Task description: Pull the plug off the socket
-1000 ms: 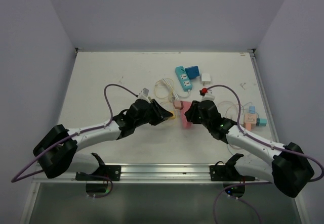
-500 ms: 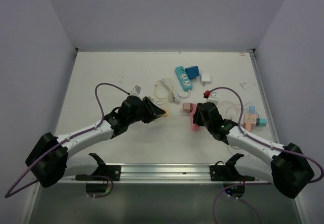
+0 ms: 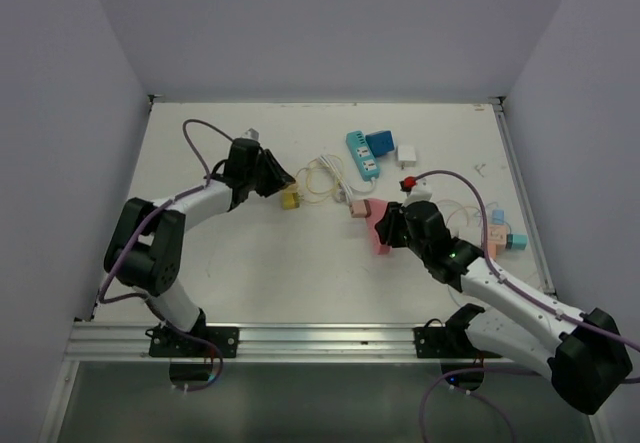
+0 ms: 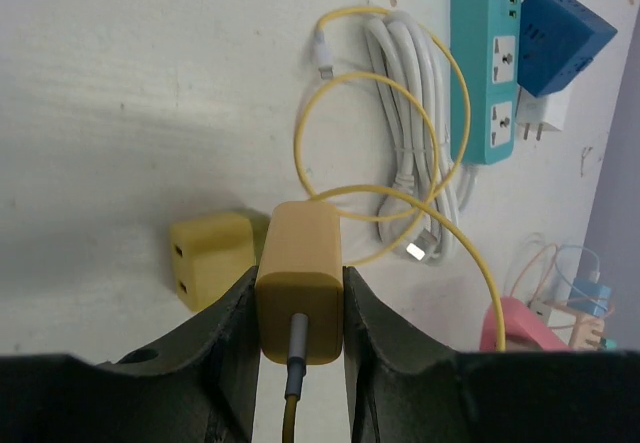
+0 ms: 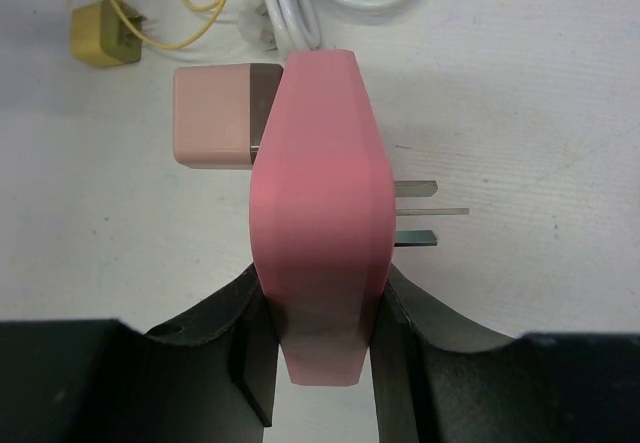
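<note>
The left gripper brings the plug outward down past the yellow cube (image 4: 210, 258) to the table beside the yellow cable (image 4: 470, 253) loops next, as plug and socket are well apart.
My left gripper (image 4: 297, 283) is shut on a yellow plug (image 4: 300, 263), whose yellow cable (image 4: 470, 253) loops over the table. From above, the left gripper (image 3: 278, 185) sits at the back left. A yellow cube (image 4: 210, 258) with two slots lies on the table just left of the plug; its prongs show in the right wrist view (image 5: 105, 31). My right gripper (image 5: 320, 293) is shut on the pink socket (image 5: 320, 223), whose metal prongs (image 5: 425, 211) stick out to the right. A pale pink cube (image 5: 215, 118) sits against the socket's left side. Plug and socket (image 3: 383, 238) are well apart.
A teal power strip (image 3: 362, 155), a blue adapter (image 3: 380, 141) and a white charger (image 3: 407, 153) lie at the back. A coiled white cable (image 3: 325, 173) lies between the arms. Pastel blocks and thin cables (image 3: 500, 233) sit at the right edge.
The left arm has swung back and to the left with the yellow plug, away from the pink socket it was beside. The right gripper drew slightly right, still holding the socket.
</note>
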### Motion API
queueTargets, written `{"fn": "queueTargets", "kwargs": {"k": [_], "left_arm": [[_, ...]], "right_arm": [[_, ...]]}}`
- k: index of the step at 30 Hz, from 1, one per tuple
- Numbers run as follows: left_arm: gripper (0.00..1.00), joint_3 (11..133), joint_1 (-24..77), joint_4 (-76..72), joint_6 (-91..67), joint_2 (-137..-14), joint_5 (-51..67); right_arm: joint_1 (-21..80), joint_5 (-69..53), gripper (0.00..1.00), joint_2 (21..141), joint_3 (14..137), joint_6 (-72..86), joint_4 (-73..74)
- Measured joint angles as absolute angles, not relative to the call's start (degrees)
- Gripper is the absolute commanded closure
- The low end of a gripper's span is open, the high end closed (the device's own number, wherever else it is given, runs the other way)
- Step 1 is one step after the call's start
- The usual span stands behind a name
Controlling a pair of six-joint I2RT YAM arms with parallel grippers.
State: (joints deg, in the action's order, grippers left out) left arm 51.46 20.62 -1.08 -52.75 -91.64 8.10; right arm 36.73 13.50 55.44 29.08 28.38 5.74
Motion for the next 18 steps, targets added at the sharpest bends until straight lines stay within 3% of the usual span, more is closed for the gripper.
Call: {"fn": "queueTargets", "kwargs": {"k": [5, 8, 11, 15, 18], "left_arm": [[0.92, 63.20, 17.34, -0.75, -48.03, -104.81, 11.49], [0.82, 68.86, 16.45, -0.27, -45.91, -110.93, 13.06], [0.71, 72.77, 16.14, -0.08, -44.31, -115.13, 14.00], [0.47, 74.87, 16.12, 0.14, -42.87, -117.67, 14.83], [0.37, 75.33, 16.01, 0.54, -42.15, -117.99, 15.09]], "right_arm": [[36.73, 11.00, 1.00, 53.60, 30.13, 27.03, 6.50], [36.73, 9.65, 1.00, 52.69, 30.30, 26.50, 6.66], [36.73, 8.05, 1.00, 52.07, 30.39, 26.13, 6.94], [36.73, 5.96, 1.00, 51.70, 31.00, 25.61, 7.51], [36.73, 4.54, 1.00, 51.37, 31.53, 25.17, 7.88]]}}
